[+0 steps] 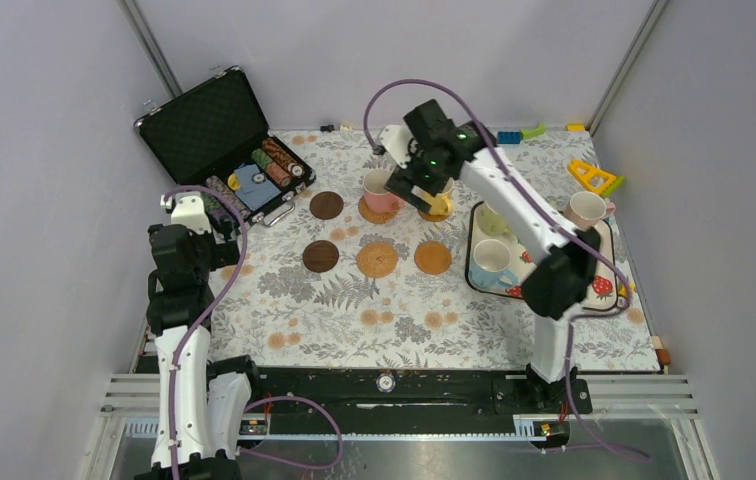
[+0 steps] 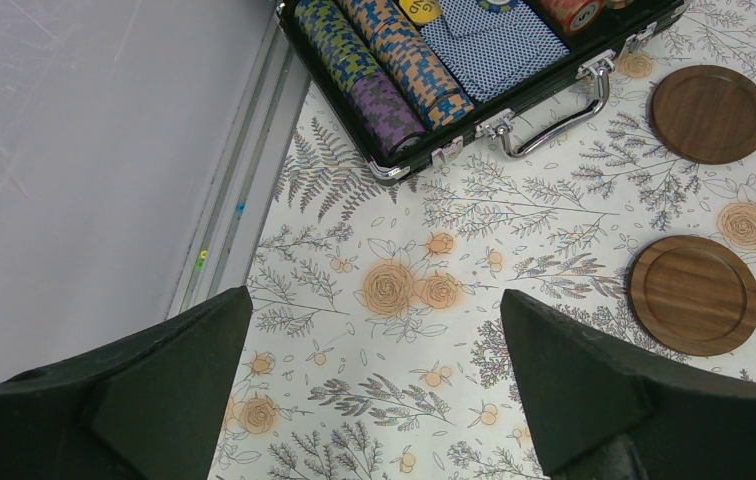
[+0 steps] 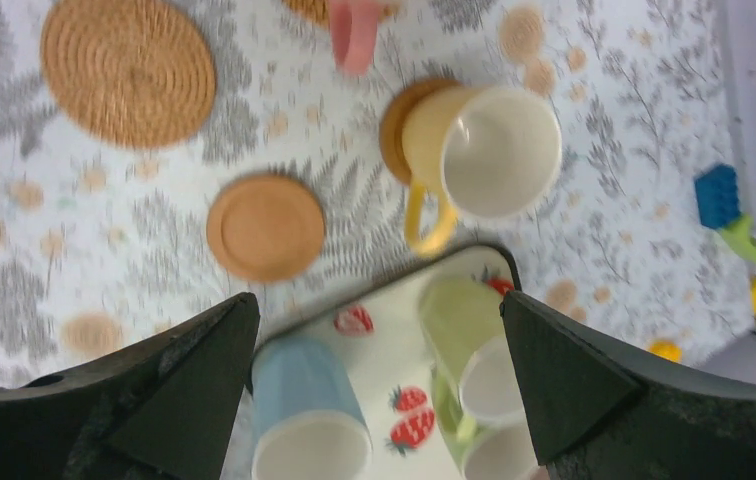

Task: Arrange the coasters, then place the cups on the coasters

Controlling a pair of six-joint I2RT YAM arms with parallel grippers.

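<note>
Next, my right gripper moves back, to the right in the top view, and down onto the blue cup's handle, as that cup still stands on the tray (image 3: 394, 345).
My right gripper (image 1: 426, 188) (image 3: 379, 300) hangs open above the table, holding nothing. Just beyond its fingers stands the yellow cup (image 3: 484, 150) on a cork coaster (image 3: 399, 120). To its left the pink cup (image 1: 382, 190) sits on another tan coaster (image 1: 376, 212). Four coasters lie bare: two dark brown ones (image 1: 326, 205) (image 1: 320, 256), a woven one (image 1: 377, 259) and a cork one (image 1: 432, 257). On the strawberry tray (image 3: 394, 345) stand the blue cup (image 1: 492, 258) and a pale green cup (image 1: 494, 220). A light pink cup (image 1: 587, 208) is at the tray's far right corner. My left gripper (image 2: 374, 300) is open and empty at the left.
An open black case of poker chips (image 1: 219, 130) (image 2: 434, 50) sits at the back left, close to the left gripper. Toy blocks (image 1: 521, 133) and a yellow toy (image 1: 594, 177) lie at the back right. Walls enclose three sides.
</note>
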